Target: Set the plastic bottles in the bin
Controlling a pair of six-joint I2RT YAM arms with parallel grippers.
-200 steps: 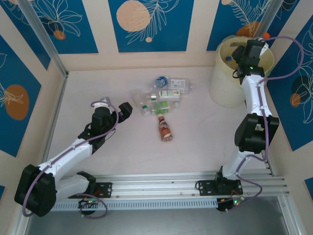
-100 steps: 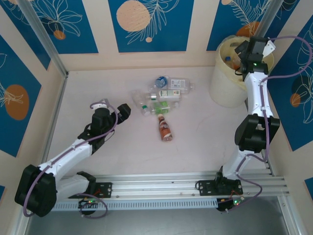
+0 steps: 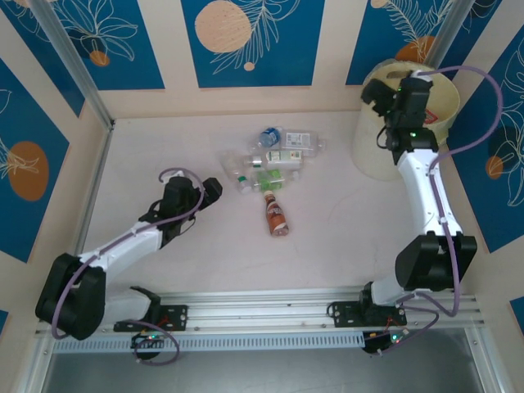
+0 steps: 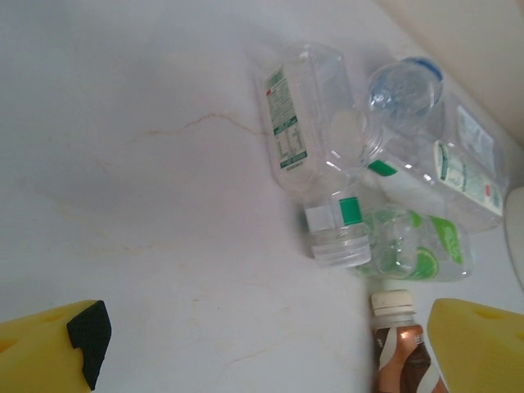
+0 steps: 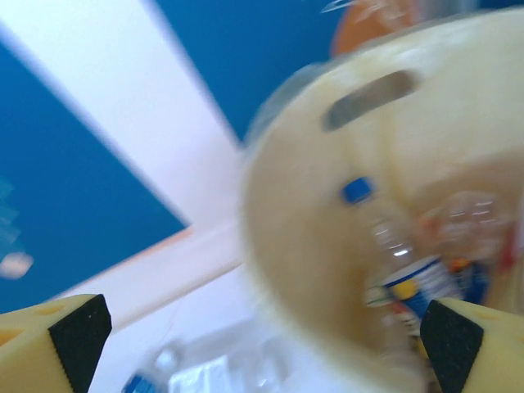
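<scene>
My right gripper moves back from the bin's rim and down over the brown-labelled bottle (image 3: 277, 217) next, before closing.
Several clear plastic bottles (image 3: 270, 160) lie in a heap at mid-table, with a brown-labelled bottle (image 3: 277, 217) just in front of them. My left gripper (image 3: 210, 191) hovers well above the table to their left, open and empty. In the left wrist view the gripper (image 4: 262, 364) faces a green-labelled bottle (image 4: 299, 115), a blue-capped bottle (image 4: 405, 82) and the brown bottle (image 4: 399, 348). The cream bin (image 3: 377, 151) stands at the back right. My right gripper (image 3: 378, 94) hovers open over its left rim. The blurred right wrist view shows bottles (image 5: 409, 270) inside the bin (image 5: 458, 106).
Blue and cream patterned walls close in the table at the back and sides. A metal rail (image 3: 270, 307) runs along the near edge. Bare tabletop (image 3: 327, 221) lies between the heap and the bin.
My right gripper has swung left from above the bin's middle to its left rim. My left arm has dropped lower and edged right toward the heap.
</scene>
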